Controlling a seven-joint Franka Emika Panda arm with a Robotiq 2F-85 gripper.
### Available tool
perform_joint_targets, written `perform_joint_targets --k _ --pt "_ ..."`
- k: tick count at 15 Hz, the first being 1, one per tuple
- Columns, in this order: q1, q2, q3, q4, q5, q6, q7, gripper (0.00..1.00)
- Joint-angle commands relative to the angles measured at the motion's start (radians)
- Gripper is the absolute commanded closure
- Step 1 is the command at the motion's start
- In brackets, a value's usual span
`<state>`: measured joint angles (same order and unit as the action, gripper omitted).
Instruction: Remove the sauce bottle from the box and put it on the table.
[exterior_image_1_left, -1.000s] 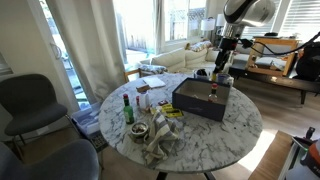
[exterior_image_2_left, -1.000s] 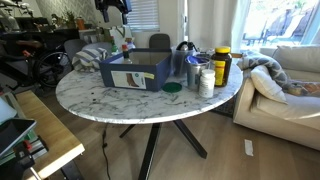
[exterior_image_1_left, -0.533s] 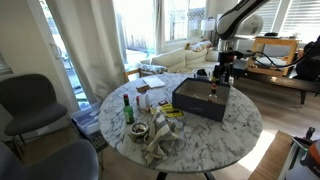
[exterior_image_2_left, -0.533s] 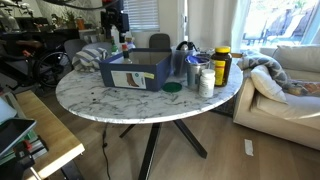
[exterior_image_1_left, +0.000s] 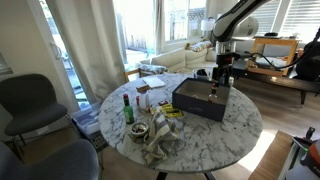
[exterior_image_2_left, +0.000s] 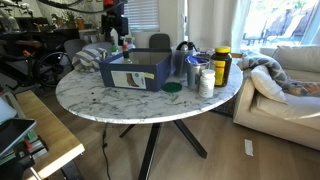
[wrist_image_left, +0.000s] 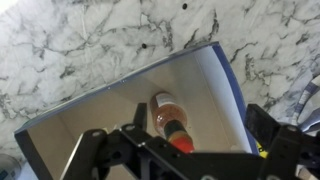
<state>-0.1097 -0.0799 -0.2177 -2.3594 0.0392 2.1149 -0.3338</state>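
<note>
The gripper should next shift left in the wrist view and lower over the sauce bottle's red cap (exterior_image_1_left: 213, 88) (wrist_image_left: 182, 143), because the bottle sits closer to the finger on that side.
In the wrist view the sauce bottle (wrist_image_left: 166, 116), with an orange body and a dark neck with a red cap, stands upright inside the box (wrist_image_left: 100, 115) near its right wall. My gripper (wrist_image_left: 199, 121) is open above it, and the bottle sits between the fingers, closer to one of them. In both exterior views the gripper (exterior_image_1_left: 222, 72) (exterior_image_2_left: 118, 38) hangs over the far end of the dark box (exterior_image_1_left: 197, 103) (exterior_image_2_left: 135, 73) on the marble table (exterior_image_1_left: 240, 125) (exterior_image_2_left: 110, 100). A small reddish shape (exterior_image_1_left: 212, 91) in the box looks like the bottle.
A green glass bottle with a red cap (exterior_image_1_left: 127, 108), crumpled wrappers (exterior_image_1_left: 160, 142) and small items lie beside the box. Jars (exterior_image_2_left: 221, 66), a white bottle (exterior_image_2_left: 205, 80) and a green lid (exterior_image_2_left: 172, 88) stand at its other end. Chairs (exterior_image_1_left: 30, 100) ring the table.
The gripper has come down a little toward the box since a second ago. It has barely moved in the last half second.
</note>
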Motion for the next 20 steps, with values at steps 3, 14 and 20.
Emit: perform_joint_targets --k 3,14,20 --pt "-0.021 0.030 0.020 -0.004 -0.040 0.053 0.026 0.00" --pt "-0.029 0.118 0.027 0.025 -0.069 0.147 -0.005 0.17" --pt "-0.029 0.162 0.049 0.041 -0.084 0.174 -0.011 0.23"
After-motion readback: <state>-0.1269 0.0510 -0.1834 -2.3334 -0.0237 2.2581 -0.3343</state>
